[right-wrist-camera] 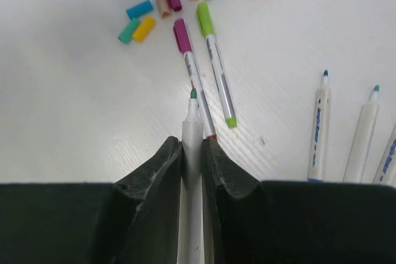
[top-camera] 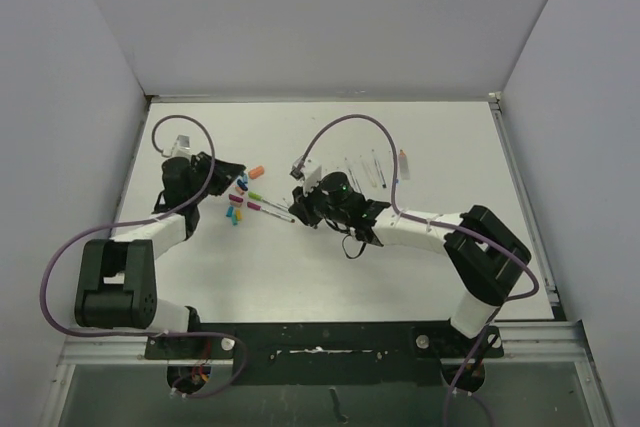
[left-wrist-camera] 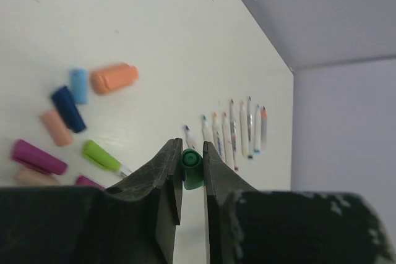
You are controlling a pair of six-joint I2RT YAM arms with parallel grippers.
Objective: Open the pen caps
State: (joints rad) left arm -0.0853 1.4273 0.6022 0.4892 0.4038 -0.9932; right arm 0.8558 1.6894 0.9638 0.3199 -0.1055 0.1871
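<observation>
My left gripper is ready to move back and down next and then let go of the green cap (left-wrist-camera: 193, 170) beside the blue (left-wrist-camera: 78, 85) and teal caps, since the pen's green tip is bare.
My left gripper (left-wrist-camera: 192, 164) is shut on a green pen cap (left-wrist-camera: 193, 170) and holds it above the table. My right gripper (right-wrist-camera: 192, 146) is shut on a pale pen barrel (right-wrist-camera: 192, 125) whose green tip is bare and points at the cap pile. Loose pen caps lie between the arms (top-camera: 240, 205): a fat orange one (left-wrist-camera: 114, 78), light blue (left-wrist-camera: 78, 85), navy (left-wrist-camera: 68, 109), peach (left-wrist-camera: 56, 127), teal (right-wrist-camera: 129, 30) and yellow (right-wrist-camera: 143, 28). Two pens on the table wear their caps, one magenta (right-wrist-camera: 181, 34), one lime (right-wrist-camera: 205, 18).
A row of several uncapped pale pens (top-camera: 372, 167) lies at the back right of the table, also seen in the left wrist view (left-wrist-camera: 235, 131). Several of them (right-wrist-camera: 320, 128) lie right of my right gripper. White walls close the table on three sides.
</observation>
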